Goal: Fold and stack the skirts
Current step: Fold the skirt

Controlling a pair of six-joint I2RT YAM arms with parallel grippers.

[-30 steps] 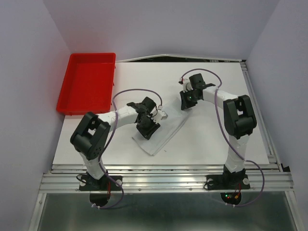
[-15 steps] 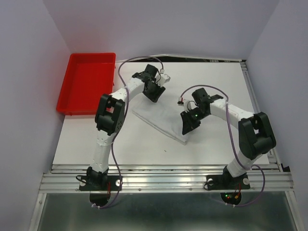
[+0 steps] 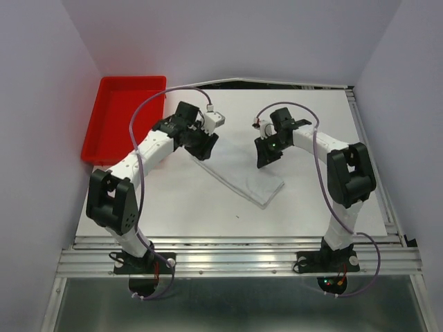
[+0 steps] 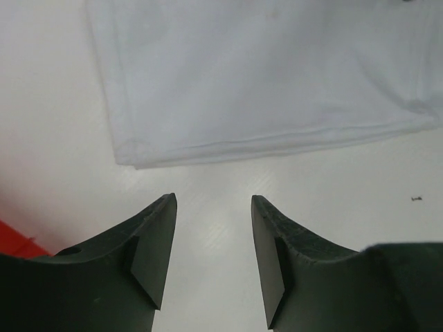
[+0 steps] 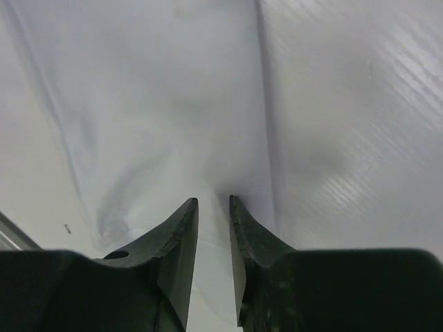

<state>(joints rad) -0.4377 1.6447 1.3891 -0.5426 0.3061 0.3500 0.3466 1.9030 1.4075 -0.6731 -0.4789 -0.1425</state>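
I will move my left gripper back and to the right in the top view next. It will turn and go down onto the skirt's near end [image 3: 273, 196], because that end is free.
One white skirt [image 3: 242, 181] lies folded in a long slanted strip on the white table [image 3: 311, 200]. My left gripper [image 3: 204, 142] hangs at the strip's far left end. In the left wrist view it [image 4: 213, 207] is open and empty over bare table, with the skirt's hem [image 4: 263, 76] just ahead of the fingertips. My right gripper [image 3: 265, 155] is at the strip's far right side. In the right wrist view its jaws [image 5: 213, 200] are nearly closed with nothing between them, just above the skirt [image 5: 173, 90].
A red tray [image 3: 124, 124] stands at the back left of the table, and its corner shows in the left wrist view [image 4: 14, 243]. Walls close in on the left, back and right. Bare table [image 5: 360, 104] lies right of the skirt.
My left gripper has swung up from the skirt's far edge to its left end. My right gripper has moved from the near right corner back toward the far side. The skirt lies longer and flatter.
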